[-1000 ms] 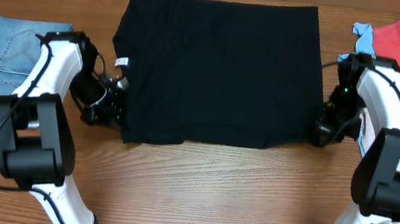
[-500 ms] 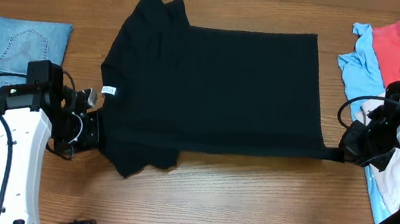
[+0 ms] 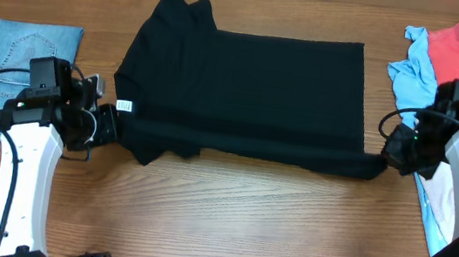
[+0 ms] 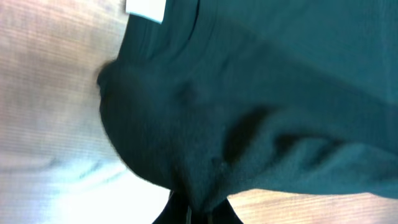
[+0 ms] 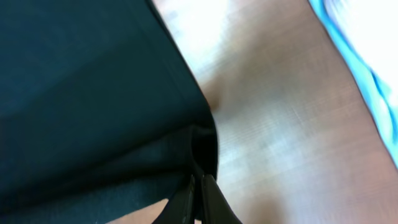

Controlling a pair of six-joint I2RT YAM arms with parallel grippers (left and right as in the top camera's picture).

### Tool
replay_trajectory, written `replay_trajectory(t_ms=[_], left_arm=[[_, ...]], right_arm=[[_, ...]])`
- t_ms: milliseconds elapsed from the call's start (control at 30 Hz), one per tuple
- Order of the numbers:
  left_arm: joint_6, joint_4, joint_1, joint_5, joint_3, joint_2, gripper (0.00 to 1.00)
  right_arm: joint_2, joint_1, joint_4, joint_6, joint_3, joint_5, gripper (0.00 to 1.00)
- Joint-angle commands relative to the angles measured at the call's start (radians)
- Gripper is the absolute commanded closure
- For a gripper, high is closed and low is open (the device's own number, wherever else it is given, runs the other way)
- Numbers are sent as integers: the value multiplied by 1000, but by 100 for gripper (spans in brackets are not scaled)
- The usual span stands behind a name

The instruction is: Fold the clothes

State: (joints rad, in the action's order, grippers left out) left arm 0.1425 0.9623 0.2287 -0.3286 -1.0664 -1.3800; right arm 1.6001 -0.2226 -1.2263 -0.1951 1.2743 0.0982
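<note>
The shirt's near edge is lifted and the shirt beyond lies flat, so I will move my left gripper outward over it past the white label (image 3: 124, 106) and release its corner.
A plain black T-shirt (image 3: 251, 92) lies spread across the middle of the wooden table, with a small white label (image 3: 124, 106) at its left edge. My left gripper (image 3: 110, 127) is shut on the shirt's near left corner. My right gripper (image 3: 386, 158) is shut on the near right corner. The near edge is lifted and held up between the grippers. The left wrist view shows bunched black fabric (image 4: 236, 112) pinched in the jaws (image 4: 199, 211). The right wrist view shows the shirt's hem corner (image 5: 199, 140) between shut fingers (image 5: 200, 193).
Folded blue denim jeans (image 3: 14, 63) lie at the far left. A pile of light blue (image 3: 417, 64), red (image 3: 458, 51) and pale garments sits at the far right, under my right arm. Bare wood (image 3: 245, 218) runs along the near side.
Both grippers moved up and a little apart with the shirt's near edge, and the far edge now lies nearer to me. Both stay shut on their corners.
</note>
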Motion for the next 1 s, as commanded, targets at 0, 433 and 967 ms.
replay_trajectory(t_ms=[0,433,967], left_arm=[[83,-77,-12,16,-1,-40,96],[110,-313,-66,-5,-1,-288,96],[172,-541,-67,-4,-1,-335,94]], right_arm=[[29,29,61,20,0,-10,96],[181,34,308,20,0,-6,96],[248,39,417,47,0,32,96]])
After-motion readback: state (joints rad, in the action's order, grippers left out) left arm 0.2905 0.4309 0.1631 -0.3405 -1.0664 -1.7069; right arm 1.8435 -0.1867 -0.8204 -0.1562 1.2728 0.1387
